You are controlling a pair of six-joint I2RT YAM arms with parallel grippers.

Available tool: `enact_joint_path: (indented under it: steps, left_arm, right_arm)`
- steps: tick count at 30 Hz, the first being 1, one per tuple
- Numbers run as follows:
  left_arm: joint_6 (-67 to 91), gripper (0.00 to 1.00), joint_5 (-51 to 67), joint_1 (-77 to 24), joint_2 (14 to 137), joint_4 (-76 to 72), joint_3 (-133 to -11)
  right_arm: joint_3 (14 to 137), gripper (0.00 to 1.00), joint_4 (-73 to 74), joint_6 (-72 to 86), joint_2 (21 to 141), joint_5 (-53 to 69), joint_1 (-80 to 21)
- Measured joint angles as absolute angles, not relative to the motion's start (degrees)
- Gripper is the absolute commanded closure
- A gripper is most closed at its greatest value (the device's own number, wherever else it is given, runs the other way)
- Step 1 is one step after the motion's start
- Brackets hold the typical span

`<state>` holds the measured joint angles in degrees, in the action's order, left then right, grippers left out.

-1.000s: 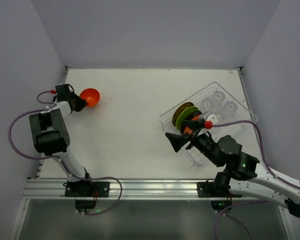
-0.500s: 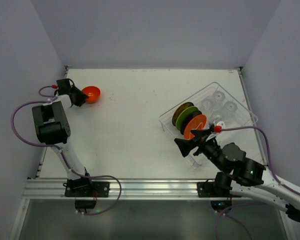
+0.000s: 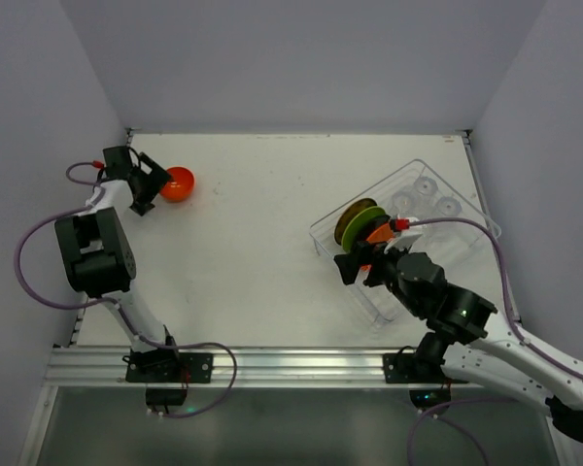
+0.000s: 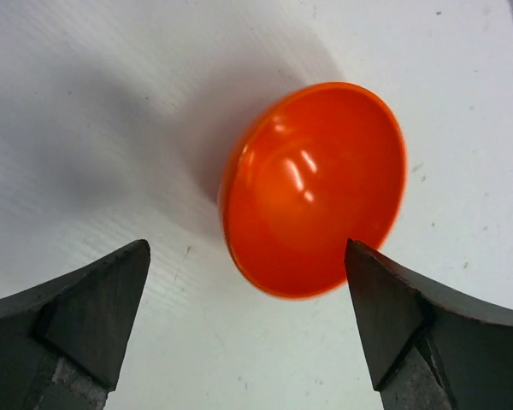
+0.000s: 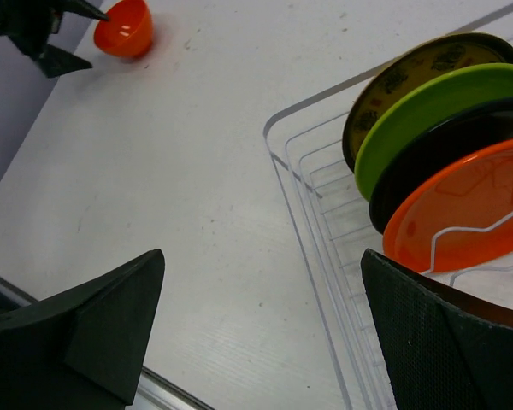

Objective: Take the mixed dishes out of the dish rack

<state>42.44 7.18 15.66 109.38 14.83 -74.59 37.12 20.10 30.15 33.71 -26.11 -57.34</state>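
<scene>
Next, my right gripper moves down and to the right in the wrist view onto the orange plate's upper rim [image 3: 375,234] [image 5: 427,191], since that plate ends the row.
The small orange-red bowl [image 3: 178,183] [image 4: 312,188] [image 5: 124,27] rests on the white table at the far left, mouth tipped toward my left gripper [image 3: 152,186] [image 4: 246,248]. That gripper is open just left of it, its fingers apart from the bowl's rim. The clear dish rack [image 3: 408,170] [image 5: 278,145] stands at the right. In it stand on edge a brown-yellow plate [image 5: 410,73], a lime green plate [image 5: 436,111], a dark plate [image 5: 445,162] and an orange plate [image 5: 462,209]. Clear cups [image 3: 426,184] sit in its far half. My right gripper [image 3: 360,257] [image 5: 262,254] hovers open above the rack's near left wall, holding nothing.
The left wall [image 3: 39,146] runs close behind the left arm and the bowl. An aluminium rail [image 3: 272,364] edges the table's near side. The right arm's cable [image 3: 466,225] loops over the rack.
My left gripper has opened and let go of the orange-red bowl, which now lies on the table. The right gripper swung back toward the plates in the rack, still open.
</scene>
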Motion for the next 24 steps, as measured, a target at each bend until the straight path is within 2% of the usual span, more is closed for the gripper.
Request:
enact_joint_path:
  steps: [5, 9, 15, 19, 24]
  left_arm:
    - [42.4, 0.00, 4.2, 15.4, 98.0, 19.3, -72.5]
    - [41.2, 0.00, -0.7, 12.1, 83.4, 21.9, -69.3]
    - [36.6, 0.00, -11.4, -12.7, 62.0, 23.7, -61.1]
    - [33.3, 0.00, -15.3, -17.7, 57.5, 29.1, -57.5]
    - [28.1, 0.00, -18.5, -19.2, 53.5, 32.4, -50.2]
  right_arm:
    - [41.5, 0.01, 24.0, 37.6, 40.1, -26.3, -53.0]
    - [42.7, 0.01, 26.5, 43.0, 40.1, -28.1, -52.1]
    - [43.2, 0.01, 27.5, 48.5, 39.7, -32.5, -51.9]
    - [43.2, 0.03, 28.7, 50.5, 41.4, -34.2, -49.5]
    - [43.2, 0.10, 29.5, 53.0, 45.0, -34.9, -43.8]
